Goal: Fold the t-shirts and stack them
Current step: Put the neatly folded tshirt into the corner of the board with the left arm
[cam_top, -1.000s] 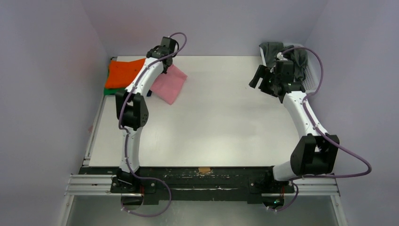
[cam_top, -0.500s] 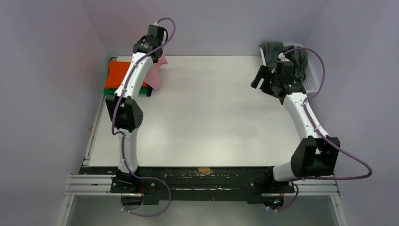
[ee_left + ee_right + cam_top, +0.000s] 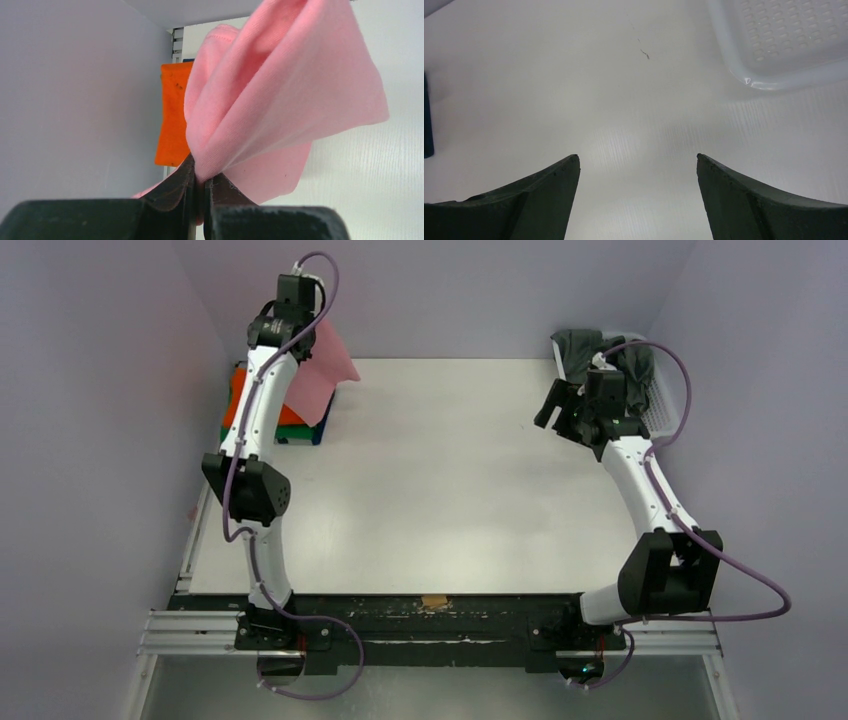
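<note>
I will next move my left gripper down toward the wall and pull the salmon pink t-shirt over the bright orange t-shirt, because the part of the orange one near the wall is still bare.
My left gripper is shut on the salmon pink t-shirt and holds it up in the air over the far left corner; the shirt hangs from it above the stack. The stack has the bright orange t-shirt on top, also in the left wrist view, with a green edge and a dark blue edge under it. My right gripper is open and empty above the table beside the basket. Dark grey t-shirts lie in the basket.
The white slotted plastic basket stands at the far right corner; its corner shows in the right wrist view. Grey walls close in the left, back and right sides. A small tan mark sits at the near table edge.
My left gripper has lifted the pink shirt off the table and carried it up and left, over the orange stack. The right arm has barely moved.
</note>
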You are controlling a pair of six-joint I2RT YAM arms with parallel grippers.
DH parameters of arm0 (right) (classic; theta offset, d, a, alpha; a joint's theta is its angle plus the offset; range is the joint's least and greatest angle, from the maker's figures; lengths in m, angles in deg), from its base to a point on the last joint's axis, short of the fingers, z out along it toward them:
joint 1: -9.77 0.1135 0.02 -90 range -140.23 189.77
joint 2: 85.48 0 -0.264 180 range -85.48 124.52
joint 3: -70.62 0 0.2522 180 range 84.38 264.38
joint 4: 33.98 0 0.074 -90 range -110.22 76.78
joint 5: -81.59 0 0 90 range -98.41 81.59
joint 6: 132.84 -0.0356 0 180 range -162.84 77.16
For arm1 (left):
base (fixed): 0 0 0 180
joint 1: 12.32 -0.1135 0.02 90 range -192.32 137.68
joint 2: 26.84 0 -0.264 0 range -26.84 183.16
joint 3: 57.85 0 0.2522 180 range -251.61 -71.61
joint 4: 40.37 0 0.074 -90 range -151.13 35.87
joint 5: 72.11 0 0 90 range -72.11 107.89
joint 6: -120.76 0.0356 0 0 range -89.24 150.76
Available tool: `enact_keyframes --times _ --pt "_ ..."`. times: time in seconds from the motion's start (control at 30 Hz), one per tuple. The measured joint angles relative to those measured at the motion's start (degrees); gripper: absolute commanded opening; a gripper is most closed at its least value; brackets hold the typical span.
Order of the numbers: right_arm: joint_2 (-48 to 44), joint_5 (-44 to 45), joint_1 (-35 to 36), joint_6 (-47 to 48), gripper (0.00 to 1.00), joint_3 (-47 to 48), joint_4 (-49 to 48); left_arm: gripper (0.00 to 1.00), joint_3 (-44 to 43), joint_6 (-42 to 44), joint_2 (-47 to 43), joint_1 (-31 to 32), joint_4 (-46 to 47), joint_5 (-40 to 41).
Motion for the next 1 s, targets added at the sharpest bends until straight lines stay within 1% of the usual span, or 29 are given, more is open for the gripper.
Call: enact_keyframes --times 0.13,0.37,0.67,0.9,0.93,1.0 --pt "0.57 0.00 0.00 -0.02 0.85 0.00 0.04 0.00 -0.66 -0.68 0.44 -1.44 -0.72 -1.11" --pt "1.92 0.42 0.00 -0.02 0.85 0.00 0.39 0.00 -3.96 -3.43 5.92 -6.16 -0.81 -3.63" --pt "3.04 1.40 0.00 -0.02 0.85 0.07 1.44 0.00 -4.55 -9.44 15.74 -17.16 0.04 -8.13" --pt "4.90 1.44 0.00 0.00 0.85 0.96 1.88 0.00 -4.22 -15.72 17.16 -24.26 0.92 -15.02" --pt "5.40 1.42 0.00 -0.02 0.84 1.07 1.86 0.02 -4.13 -16.33 17.16 -24.83 1.46 -16.02" --pt "6.38 1.42 0.00 0.00 0.84 1.27 1.95 0.24 -3.74 -17.40 17.16 -25.53 2.54 -17.75"
